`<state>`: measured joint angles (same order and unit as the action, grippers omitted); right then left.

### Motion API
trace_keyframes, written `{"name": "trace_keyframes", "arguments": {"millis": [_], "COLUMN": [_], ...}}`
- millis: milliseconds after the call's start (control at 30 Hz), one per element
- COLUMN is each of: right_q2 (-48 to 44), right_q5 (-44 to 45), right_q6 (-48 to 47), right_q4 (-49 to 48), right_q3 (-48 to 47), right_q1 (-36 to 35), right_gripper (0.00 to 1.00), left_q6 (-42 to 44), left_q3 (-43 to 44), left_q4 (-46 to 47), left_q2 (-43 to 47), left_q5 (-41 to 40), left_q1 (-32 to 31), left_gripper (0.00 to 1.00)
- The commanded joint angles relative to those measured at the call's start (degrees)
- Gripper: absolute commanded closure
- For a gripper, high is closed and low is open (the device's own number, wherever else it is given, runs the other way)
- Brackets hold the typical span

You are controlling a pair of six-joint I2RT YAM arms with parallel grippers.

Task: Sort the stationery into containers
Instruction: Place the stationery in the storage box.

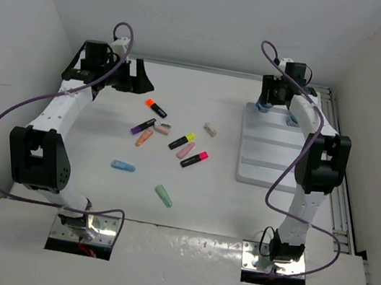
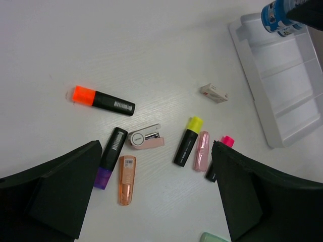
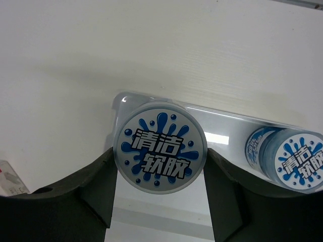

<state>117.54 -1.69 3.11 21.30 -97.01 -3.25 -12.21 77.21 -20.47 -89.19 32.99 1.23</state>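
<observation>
My left gripper needs to move down and back next, onto the purple marker [image 1: 138, 129] [image 2: 106, 164] beside its purple end. The marker lies loose below the gripper, nearer my base.
My right gripper [image 3: 160, 157] is shut on a round blue-white pot [image 3: 160, 146], held over the far left corner of the white tray [image 3: 151, 224]. A second pot [image 3: 298, 161] stands in the tray's far section to its right. My left gripper [image 2: 156, 196] is open and empty, high above loose stationery: orange marker [image 2: 103, 101], purple marker [image 2: 110, 156], orange stub [image 2: 126, 179], yellow marker [image 2: 187, 140], pink stub [image 2: 202, 150], pink marker [image 2: 222, 151] and beige block [image 2: 214, 93]. In the top view the blue stub [image 1: 123, 166] and green stub [image 1: 163, 196] lie nearer the arms.
A small pink stapler-like piece [image 2: 146, 139] lies between the purple and yellow markers. The tray [image 1: 274, 167] sits at the right, its nearer sections bare. White walls close in the table at the back and sides.
</observation>
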Motion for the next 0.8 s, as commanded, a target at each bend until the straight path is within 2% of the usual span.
{"name": "trace_keyframes", "arguments": {"millis": [0, 533, 633, 767], "right_q2": [0.8, 1.3, 1.9, 2.0], "right_q5": [-0.3, 0.2, 0.3, 0.2], "right_q6": [-1.0, -1.0, -0.8, -0.4], "right_q4": [-5.7, -6.7, -6.8, -6.1], "right_q3": [0.5, 5.6, 6.0, 5.5], "right_q1": [0.4, 0.8, 0.8, 0.8], "right_gripper": [0.96, 1.00, 0.95, 0.65], "left_q6": [2.3, 7.8, 10.5, 13.7], "left_q3": [0.0, -2.4, -3.6, -3.6], "left_q4": [1.0, 0.7, 0.3, -1.3], "left_q2": [-0.2, -3.6, -4.3, -5.7], "left_q5": [-0.9, -3.3, -3.7, -5.0], "left_q1": [0.3, -0.4, -0.6, -0.6], "left_gripper": [0.03, 0.04, 0.04, 0.03]}}
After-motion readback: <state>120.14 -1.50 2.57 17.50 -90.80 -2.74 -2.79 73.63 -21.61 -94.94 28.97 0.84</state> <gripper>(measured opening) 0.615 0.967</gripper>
